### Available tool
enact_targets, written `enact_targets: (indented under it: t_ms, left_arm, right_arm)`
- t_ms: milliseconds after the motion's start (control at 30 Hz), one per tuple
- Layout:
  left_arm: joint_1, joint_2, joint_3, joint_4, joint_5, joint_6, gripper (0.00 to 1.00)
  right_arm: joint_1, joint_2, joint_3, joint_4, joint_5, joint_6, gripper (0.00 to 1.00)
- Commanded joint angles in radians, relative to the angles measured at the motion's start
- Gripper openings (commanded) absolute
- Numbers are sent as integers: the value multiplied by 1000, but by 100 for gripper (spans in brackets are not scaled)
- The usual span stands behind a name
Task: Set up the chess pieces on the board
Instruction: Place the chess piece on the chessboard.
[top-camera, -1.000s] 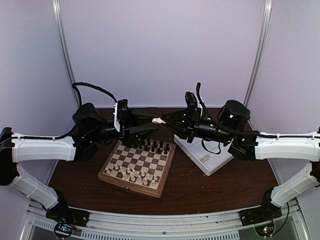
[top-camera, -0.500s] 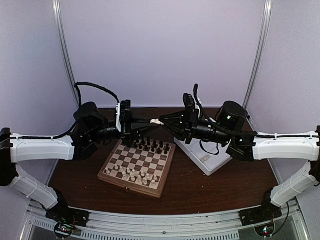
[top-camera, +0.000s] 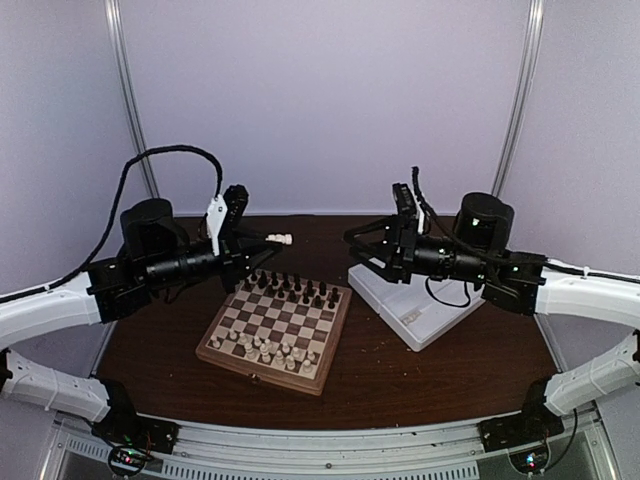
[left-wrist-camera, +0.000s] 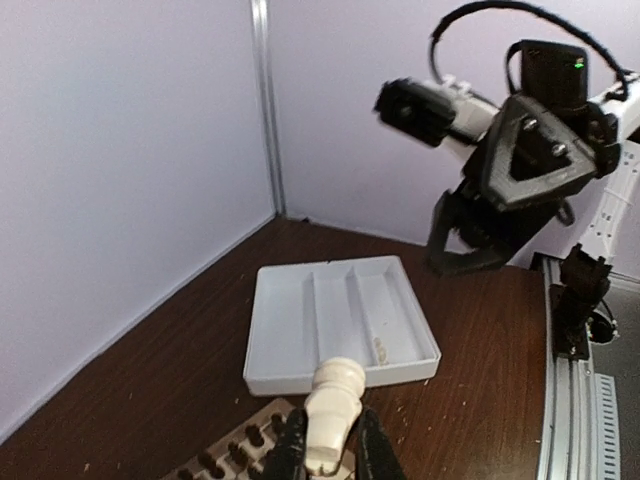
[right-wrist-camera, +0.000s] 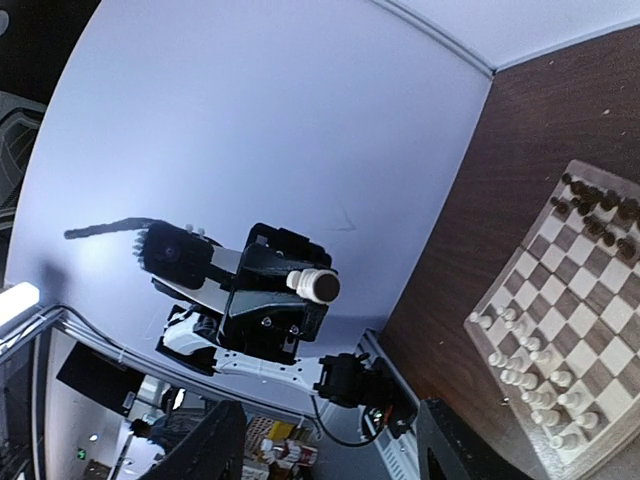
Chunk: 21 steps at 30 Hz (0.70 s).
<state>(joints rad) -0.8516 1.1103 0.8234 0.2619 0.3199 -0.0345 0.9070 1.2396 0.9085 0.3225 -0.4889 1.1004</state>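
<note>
The empty square (top-camera: 229, 349) beside the near corner piece lies below and back, so next I will tip the level piece upright with my left gripper, bring it down onto that square and let it go.
My left gripper (top-camera: 270, 241) is shut on a cream chess piece (top-camera: 284, 239), held level above the far left corner of the board (top-camera: 265, 367). In the left wrist view the piece (left-wrist-camera: 338, 400) sticks out between my black fingers (left-wrist-camera: 292, 448), base end outward. My right gripper (top-camera: 353, 250) hovers open and empty over the table between board and tray. Its wrist view looks back at the held piece (right-wrist-camera: 313, 283). On the board, cream pieces (top-camera: 266, 348) crowd the near rows and dark pieces (top-camera: 300, 290) the far rows.
A white plastic tray (top-camera: 420, 335) with dividers lies right of the board; a small cream bit (left-wrist-camera: 381, 349) rests in one of its compartments. Purple walls with metal posts close in the back and sides. The right arm (left-wrist-camera: 535, 150) hangs above the tray's far side.
The grippers met above the board's far edge with the cream piece between them. The left shut on it, the right let go, and both arms drew apart.
</note>
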Motion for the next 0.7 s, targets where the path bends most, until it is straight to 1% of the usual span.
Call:
enact_targets:
  t_ms: [0, 33, 67, 100, 167, 233, 300, 367, 433, 667]
  left_arm:
    - [5, -86, 98, -548, -396, -208, 0]
    - [5, -98, 114, -635, -457, -284, 0]
    - [5, -108, 128, -723, -487, -325, 0]
    - [6, -112, 140, -818, -495, -350, 0]
    - [5, -109, 162, -943, -506, -423, 0]
    - [9, -85, 185, -1055, -526, -506, 0]
    - [36, -38, 215, -1149, -506, -574, 0]
    - [76, 12, 232, -1200, -433, -590, 0]
    - [96, 58, 243, -1231, -393, -585, 0]
    - [106, 116, 241, -1248, -378, -567, 0]
  right_arm:
    - [-38, -91, 19, -265, 92, -169, 63]
    - [-46, -101, 18, -297, 105, -188, 63]
    - [-53, -108, 18, -324, 118, -204, 63]
    - [-61, -114, 18, -352, 125, -214, 64]
    - [-77, -118, 17, -374, 129, -226, 64]
    - [-86, -119, 17, -381, 127, -233, 63]
    - [-90, -116, 15, -379, 126, -236, 63]
    - [-91, -111, 15, -380, 122, -239, 63]
    - [-91, -109, 13, -383, 116, -238, 63]
    - [-92, -136, -25, -398, 135, -240, 62]
